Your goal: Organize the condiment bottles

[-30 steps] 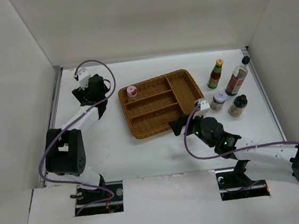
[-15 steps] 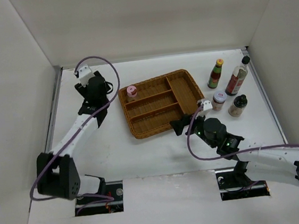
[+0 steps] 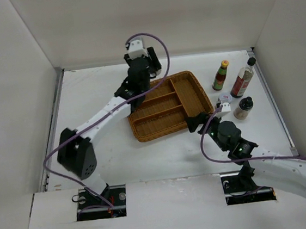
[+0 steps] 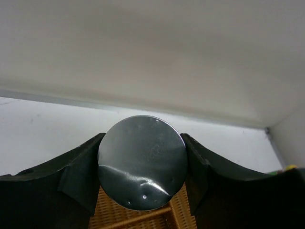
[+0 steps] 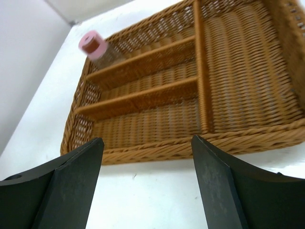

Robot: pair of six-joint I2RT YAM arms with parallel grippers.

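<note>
My left gripper should next move down and to its right in the top view and lower the jar into the empty end of the tray's far section.
My left gripper (image 3: 137, 85) hangs over the back left corner of the brown wicker tray (image 3: 168, 128). In the left wrist view it (image 4: 142, 152) is shut on the grey-capped jar (image 4: 141, 164), with wicker below. My right gripper (image 3: 193, 123) is open and empty just before the tray's near rim (image 5: 190, 145). The pink-lidded jar (image 5: 93, 44) stands in the tray's far left compartment; the left arm hides it in the top view. The green yellow-capped bottle (image 3: 220, 75), the dark-red black-capped bottle (image 3: 242, 79), the dark shaker (image 3: 244, 108) and the partly hidden white-lidded jar (image 3: 222, 97) stand right of the tray.
White walls close in the table at the back and both sides. The right arm (image 3: 256, 155) lies across the near right of the table, close under the shaker and the white-lidded jar.
My left arm has swung right from the table's far left to above the tray's back left corner. My right gripper has shifted a little right along the tray's near rim.
</note>
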